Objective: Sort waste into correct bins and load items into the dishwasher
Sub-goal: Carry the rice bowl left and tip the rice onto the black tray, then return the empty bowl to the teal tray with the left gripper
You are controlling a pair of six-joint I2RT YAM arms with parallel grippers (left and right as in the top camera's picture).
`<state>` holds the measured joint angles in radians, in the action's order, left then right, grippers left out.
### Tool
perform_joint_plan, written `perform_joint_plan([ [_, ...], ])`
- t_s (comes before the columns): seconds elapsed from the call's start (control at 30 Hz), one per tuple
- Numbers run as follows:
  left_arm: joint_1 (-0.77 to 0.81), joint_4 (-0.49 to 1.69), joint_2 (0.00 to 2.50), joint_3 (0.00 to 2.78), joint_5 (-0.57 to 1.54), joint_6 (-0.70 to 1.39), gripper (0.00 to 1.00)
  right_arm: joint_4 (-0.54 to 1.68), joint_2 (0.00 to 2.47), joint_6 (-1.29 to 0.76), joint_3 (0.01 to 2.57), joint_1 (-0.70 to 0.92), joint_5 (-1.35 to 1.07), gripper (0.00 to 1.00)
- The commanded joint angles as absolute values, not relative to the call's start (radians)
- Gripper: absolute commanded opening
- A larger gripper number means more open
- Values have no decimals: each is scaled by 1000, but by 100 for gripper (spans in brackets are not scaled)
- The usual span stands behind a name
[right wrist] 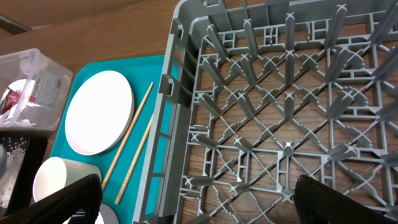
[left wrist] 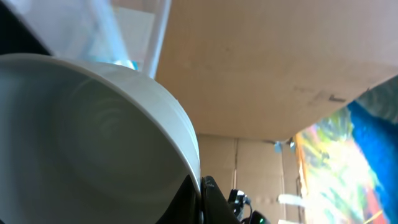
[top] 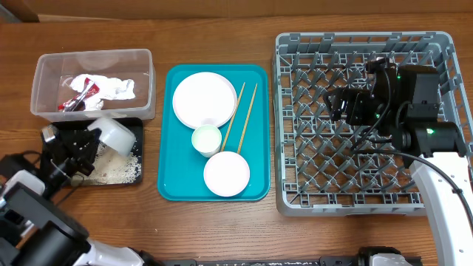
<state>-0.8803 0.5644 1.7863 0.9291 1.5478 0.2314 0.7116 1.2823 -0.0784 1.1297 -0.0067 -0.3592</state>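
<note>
My left gripper should swing over the teal tray, level the bowl and lower it onto the teal tray's near corner beside the black tray, since that spot is bare.
My left gripper [top: 94, 138] is shut on the rim of a white bowl [top: 115, 133], tipped over the black tray [top: 136, 127], where loose white rice [top: 118, 170] lies. In the left wrist view the bowl [left wrist: 87, 137] fills the lower left of the frame, its rim pinched between the fingers [left wrist: 200, 196]. The clear tub [top: 140, 60] holds the red wrapper [top: 81, 92] and white tissue [top: 114, 89]. My right gripper [top: 338, 103] is open and empty above the grey dish rack [top: 451, 81]; its fingers [right wrist: 199, 199] are over the rack's inside, right of the left wall [right wrist: 180, 106].
A teal serving tray [top: 168, 133] between bins and rack carries a round white plate [top: 204, 99], two chopsticks [top: 242, 115], a pale cup [top: 206, 138] and a small white bowl [top: 226, 174]. These also show in the right wrist view: plate [right wrist: 99, 112], chopsticks [right wrist: 134, 146].
</note>
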Motion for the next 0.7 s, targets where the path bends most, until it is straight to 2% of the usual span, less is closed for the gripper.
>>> perform_joint_plan([
  [0.0,-842,565,1655,995,1505,233,4,710,1282,-81,1149,-12,-360,100],
  [0.27,-612,613,1406,1060,1127,241,4,710,1282,-81,1149,-12,-360,100],
  [0.43,-282,801,1312,1119,704,119,4,711,1282,-81,1149,-12,-360,100],
  [0.6,-51,989,1325,1123,319,70,4,715,1282,-81,1149,-12,-360,100],
  [0.67,22,1045,1338,1123,229,70,4,715,1282,-81,1149,-12,-360,100],
])
